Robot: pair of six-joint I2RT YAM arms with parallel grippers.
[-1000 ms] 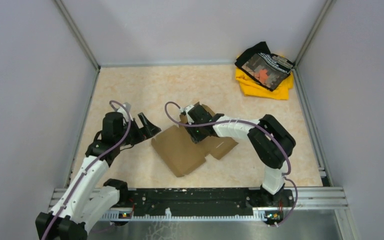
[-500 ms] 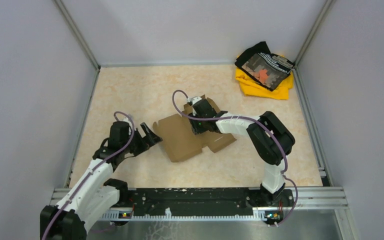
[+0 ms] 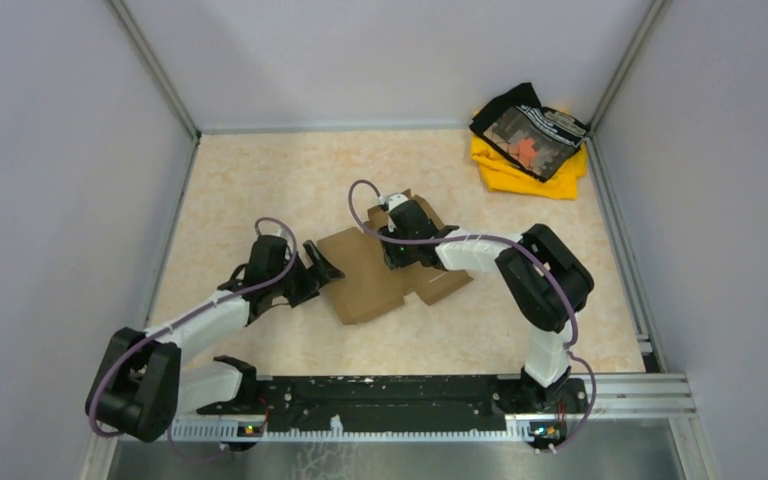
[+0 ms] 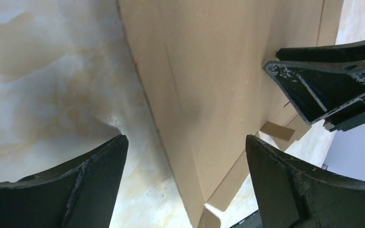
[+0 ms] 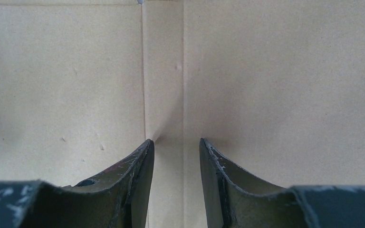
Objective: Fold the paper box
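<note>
Next, the left gripper moves outward over the free edge of the cardboard's left panel (image 3: pixel 319 241) (image 4: pixel 132 38) and closes there, as that edge already lies between its open fingers.
The paper box (image 3: pixel 365 285) lies as a flat brown cardboard sheet in the middle of the table, with flaps at its right (image 3: pixel 442 284) and behind (image 3: pixel 417 205). My right gripper (image 3: pixel 400 258) points down onto the sheet. In the right wrist view its tips (image 5: pixel 176 140) stand a little apart, straddling a narrow creased strip of the box (image 5: pixel 266 71), with nothing between them. My left gripper (image 3: pixel 328 262) is wide open at the box's left edge. In the left wrist view that edge (image 4: pixel 171 142) runs between its fingertips (image 4: pixel 185 137), and the right gripper's fingers (image 4: pixel 323 90) show beyond.
A yellow and black cloth pile (image 3: pixel 530 140) sits in the far right corner. Grey walls close in the table on three sides, and a black rail (image 3: pixel 390 395) with the arm bases runs along the near edge.
The left arm has reached right, bringing its open gripper up to the box's left edge. A second ago the right gripper shifted the box back and turned it a little, and now both are still.
</note>
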